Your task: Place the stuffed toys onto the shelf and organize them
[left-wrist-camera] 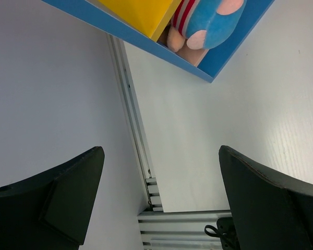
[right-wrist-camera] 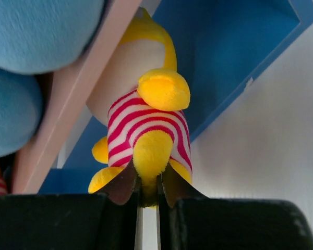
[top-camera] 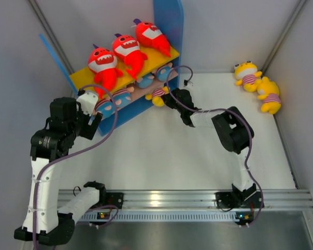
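My right gripper pushes the yellow doll away from my base next, deeper into the shelf's bottom space under the lower board.
The shelf (top-camera: 169, 31) stands at the back left, with blue sides and a yellow top board. Three red sharks (top-camera: 126, 49) lie on the top board. Blue and pink dolls (top-camera: 146, 80) lie on the lower board. My right gripper (top-camera: 167, 99) is shut on a yellow doll in a striped shirt (right-wrist-camera: 146, 130), pinching its limb at the shelf's lower front edge. My left gripper (top-camera: 96, 117) is open and empty beside the shelf's left end; a blue doll (left-wrist-camera: 211, 23) shows above it. Two more yellow dolls (top-camera: 258, 86) lie at the back right.
An aluminium rail (top-camera: 188, 200) runs along the near edge by the arm bases. Grey walls close in the left, right and back. The blue strip (top-camera: 52, 54) at the left is the shelf's own side panel.
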`<state>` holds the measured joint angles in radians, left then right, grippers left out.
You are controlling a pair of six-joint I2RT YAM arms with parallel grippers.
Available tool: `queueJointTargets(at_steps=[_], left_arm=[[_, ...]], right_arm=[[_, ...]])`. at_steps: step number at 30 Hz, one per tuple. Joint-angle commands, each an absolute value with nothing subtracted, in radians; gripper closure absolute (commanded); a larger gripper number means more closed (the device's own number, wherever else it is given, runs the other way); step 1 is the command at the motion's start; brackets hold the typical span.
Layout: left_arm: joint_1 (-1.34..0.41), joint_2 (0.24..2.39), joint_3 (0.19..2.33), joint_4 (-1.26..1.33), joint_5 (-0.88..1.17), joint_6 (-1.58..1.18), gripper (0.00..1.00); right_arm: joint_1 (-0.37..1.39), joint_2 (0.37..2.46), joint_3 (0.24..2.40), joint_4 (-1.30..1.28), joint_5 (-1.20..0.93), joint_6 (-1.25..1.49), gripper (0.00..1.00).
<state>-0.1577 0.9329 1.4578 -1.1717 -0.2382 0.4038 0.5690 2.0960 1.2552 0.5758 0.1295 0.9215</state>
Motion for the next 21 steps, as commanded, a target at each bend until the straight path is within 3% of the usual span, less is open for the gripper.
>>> queueJointTargets(at_steps=[1, 12, 14, 15, 17, 21], left_arm=[[-0.152, 0.936, 1.467, -1.163, -0.229, 0.391, 0.03], [-0.152, 0.962, 1.456, -1.164, -0.256, 0.402, 0.04], [-0.152, 0.965, 1.456, -1.164, -0.256, 0.402, 0.04], [-0.152, 0.968, 1.456, -1.163, -0.256, 0.402, 0.04], [-0.152, 0.969, 1.46, -1.161, -0.256, 0.4, 0.04], [-0.152, 0.969, 1.463, -1.163, -0.255, 0.4, 0.04]], right_arm=[[0.549, 2.129, 1.361, 0.666, 0.167, 0.948, 1.0], [0.503, 2.292, 1.563, 0.586, 0.126, 0.953, 0.98], [0.5, 2.29, 1.557, 0.581, 0.121, 0.957, 0.87], [0.497, 2.289, 1.548, 0.577, 0.115, 0.962, 0.72], [0.494, 2.266, 1.513, 0.565, 0.101, 0.968, 0.51], [0.489, 2.148, 1.382, 0.554, 0.142, 0.93, 0.33]])
